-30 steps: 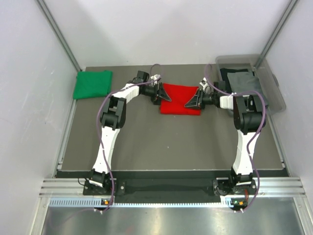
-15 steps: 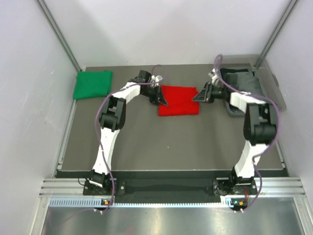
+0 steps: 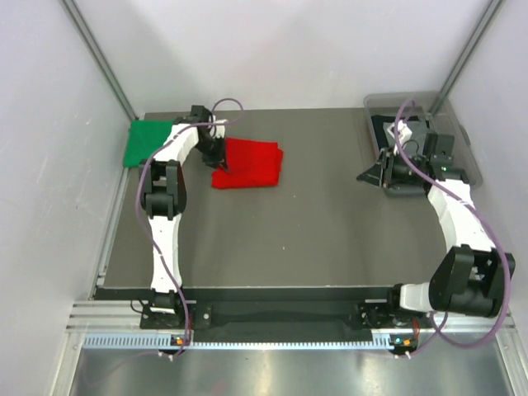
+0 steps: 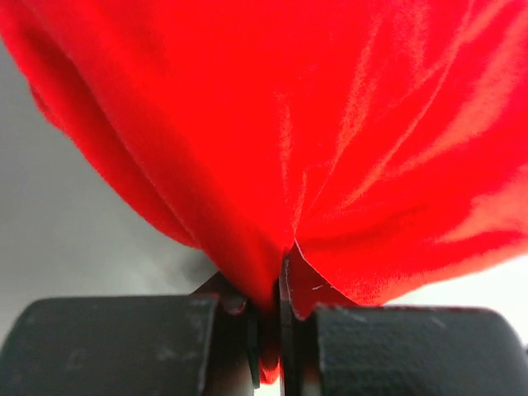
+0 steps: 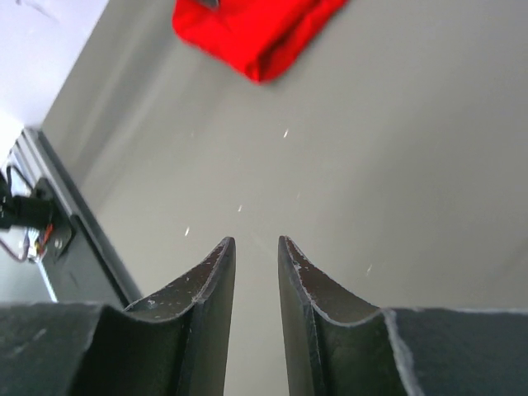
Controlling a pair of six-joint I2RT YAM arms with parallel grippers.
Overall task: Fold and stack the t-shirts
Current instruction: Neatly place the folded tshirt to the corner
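Note:
The red t-shirt will go next: my left gripper will lift it across to the left in the top view and let go of it on top of the green t-shirt (image 3: 148,142), which lies folded there.
The red t-shirt (image 3: 250,163) lies folded on the dark table, left of centre at the back. My left gripper (image 3: 217,156) is shut on its left edge; in the left wrist view the red cloth (image 4: 330,124) fills the frame and is pinched between the jaws (image 4: 279,293). The green t-shirt (image 3: 148,142) lies folded in the far left corner, just left of that gripper. My right gripper (image 3: 369,174) hovers far to the right beside the bin, open by a narrow gap (image 5: 256,245) with nothing in it. The red t-shirt (image 5: 247,33) shows far ahead of it.
A clear plastic bin (image 3: 464,148) stands at the back right with a dark t-shirt (image 3: 382,125) in it, partly hidden by the right arm. White walls and metal posts close in the table. The metal rail (image 3: 280,318) runs along the near edge.
My left gripper shut on the red t-shirt and dragged it left toward the green one. My right gripper drew away from the shirt, back to the right beside the bin.

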